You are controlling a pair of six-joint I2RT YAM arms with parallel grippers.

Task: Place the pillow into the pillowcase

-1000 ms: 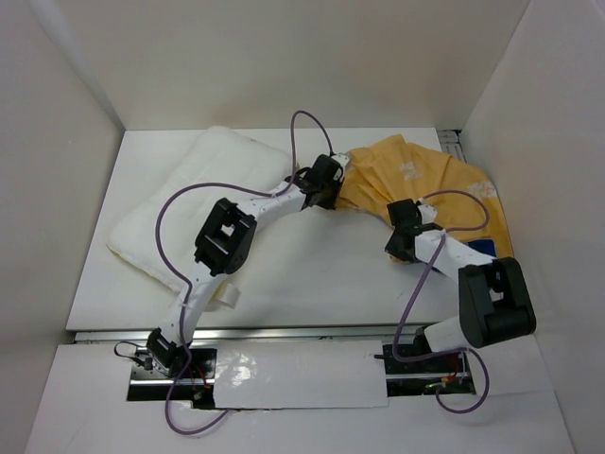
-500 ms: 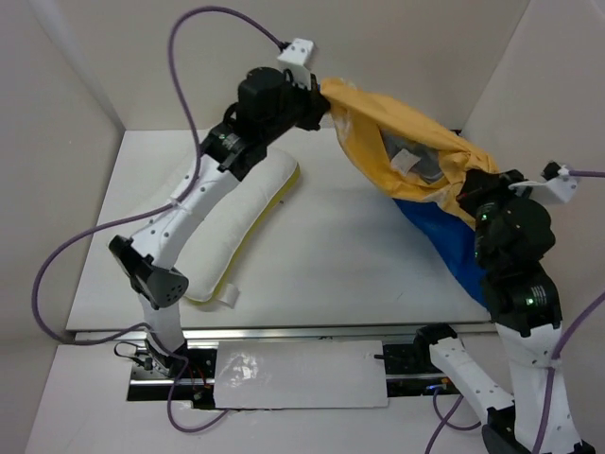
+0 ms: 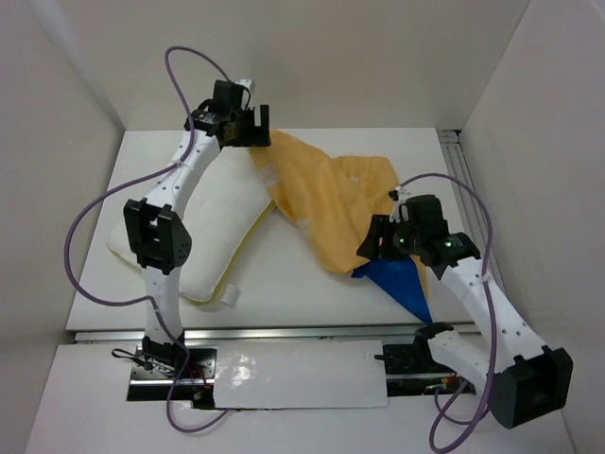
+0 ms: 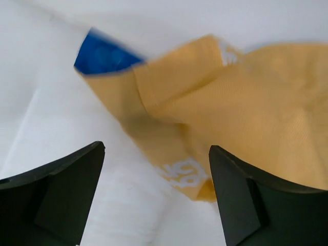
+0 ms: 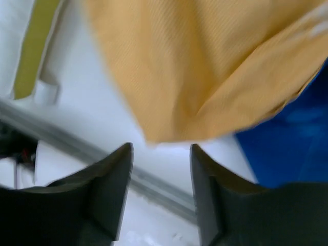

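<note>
My left gripper moves down and left in the wrist view onto the orange rim (image 4: 117, 78) beside the blue patch next, because the pillowcase's inside shows there.
The white pillow (image 3: 213, 222) with its yellow edge trim lies at the table's left. The pillowcase (image 3: 321, 203), orange side up, lies crumpled across the middle, and its far corner rests against the pillow's right edge. A blue part of it (image 3: 402, 284) sticks out at the near right. My left gripper (image 3: 257, 130) hovers open over the far corner of the pillowcase (image 4: 215, 97), with nothing between its fingers (image 4: 56, 200). My right gripper (image 3: 374, 246) stands open just off the near edge of the pillowcase (image 5: 205, 66), also holding nothing. The trim of the pillow (image 5: 33, 46) shows at the top left of the right wrist view.
White walls close in the table on the left, back and right. A metal rail (image 3: 284, 333) runs along the near edge, and another rail (image 3: 456, 156) runs along the right side. Purple cables loop above both arms.
Both grippers have opened and let go of the pillowcase. It has dropped from hanging in the air to lying on the table against the pillow. Both arms have come lower.
</note>
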